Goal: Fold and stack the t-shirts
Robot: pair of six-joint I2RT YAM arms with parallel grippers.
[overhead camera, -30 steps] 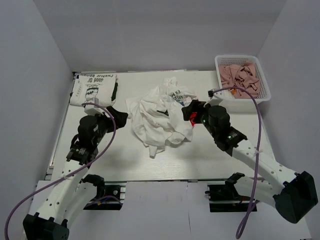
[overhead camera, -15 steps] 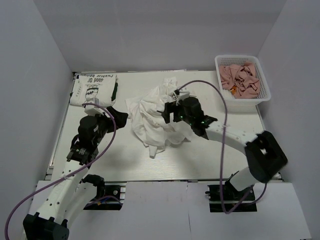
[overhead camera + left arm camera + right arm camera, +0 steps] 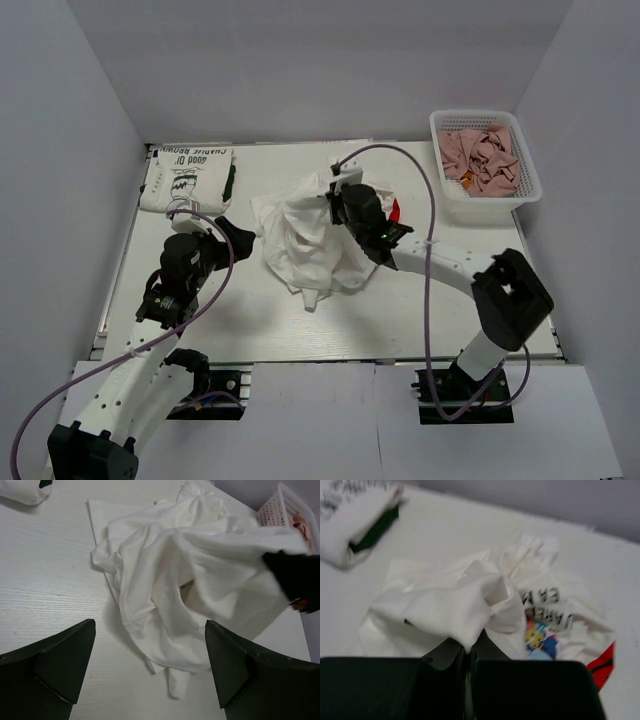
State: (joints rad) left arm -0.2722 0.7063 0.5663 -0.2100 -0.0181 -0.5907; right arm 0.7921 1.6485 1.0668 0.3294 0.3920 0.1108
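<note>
My right gripper rises next, swings toward the right in the top view and releases the white t-shirt in the mesh basket, since it covers a printed one.
A crumpled pile of white t-shirts (image 3: 300,245) lies mid-table. My right gripper (image 3: 338,205) sits over its upper part, shut on a fold of white t-shirt (image 3: 470,595) that bunches up from between the closed fingers. Beside that fold a colourful print (image 3: 540,635) and a red patch (image 3: 602,662) show. A folded t-shirt (image 3: 188,175) with dark lettering rests at the far left corner. My left gripper (image 3: 235,233) hovers just left of the pile, open and holding nothing, and the left wrist view shows the pile (image 3: 200,570) ahead of its spread fingers (image 3: 65,665).
A white mesh basket (image 3: 470,113) with pink cloth inside stands at the far right corner. Its wall (image 3: 280,507) shows at the top right of the left wrist view. Purple cables arc over both arms. White walls enclose the table on three sides.
My right arm swung left across the pile and its jaws closed on a fold of white t-shirt, pulling it up. The left arm barely moved.
</note>
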